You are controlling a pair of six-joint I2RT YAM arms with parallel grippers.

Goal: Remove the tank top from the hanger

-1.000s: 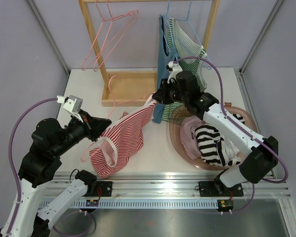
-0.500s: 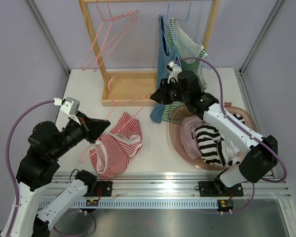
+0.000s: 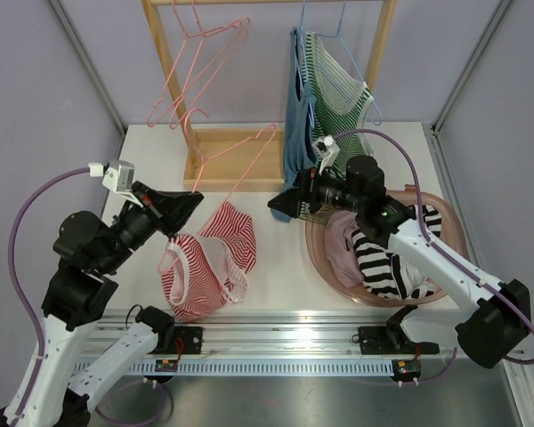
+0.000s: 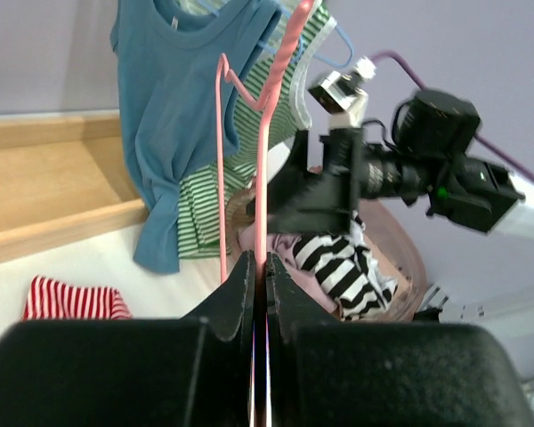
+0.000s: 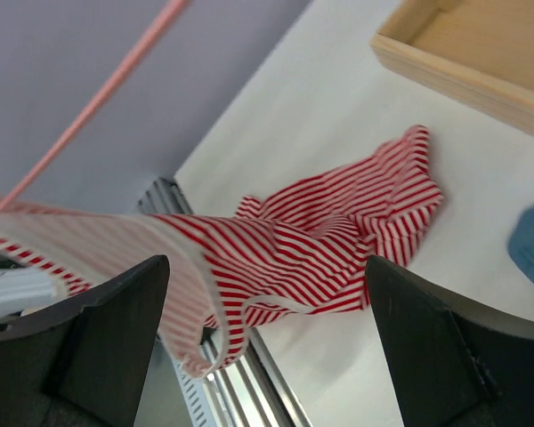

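The rack's bar (image 3: 230, 3) is above and outward of my left gripper. The pink hanger should go up and outward next, and my left gripper should release it on that bar.
The red-and-white striped tank top (image 3: 209, 262) lies bunched on the table in front of the left arm. Its left edge (image 5: 80, 236) is raised off the table, and I cannot tell whether it rests on the wire. My left gripper (image 3: 192, 197) is shut on the pink wire hanger (image 3: 240, 165), which slants up toward the rack. In the left wrist view the hanger (image 4: 263, 142) runs straight out from between the closed jaws of the left gripper (image 4: 261, 260). My right gripper (image 3: 283, 201) hovers open to the right of the top, with nothing between the fingers of the right gripper (image 5: 265, 267).
A wooden rack (image 3: 240, 182) stands at the back. A blue top (image 3: 297, 98) and a green striped top (image 3: 338, 89) hang from it on blue hangers, with bare pink hangers (image 3: 200, 62) beside them. A pink basin (image 3: 313, 242) of clothes sits under the right arm.
My right gripper has let go of the tank top, opened and moved slightly to the front. The top fell into a heap. The left gripper swung the hanger up toward the rack.
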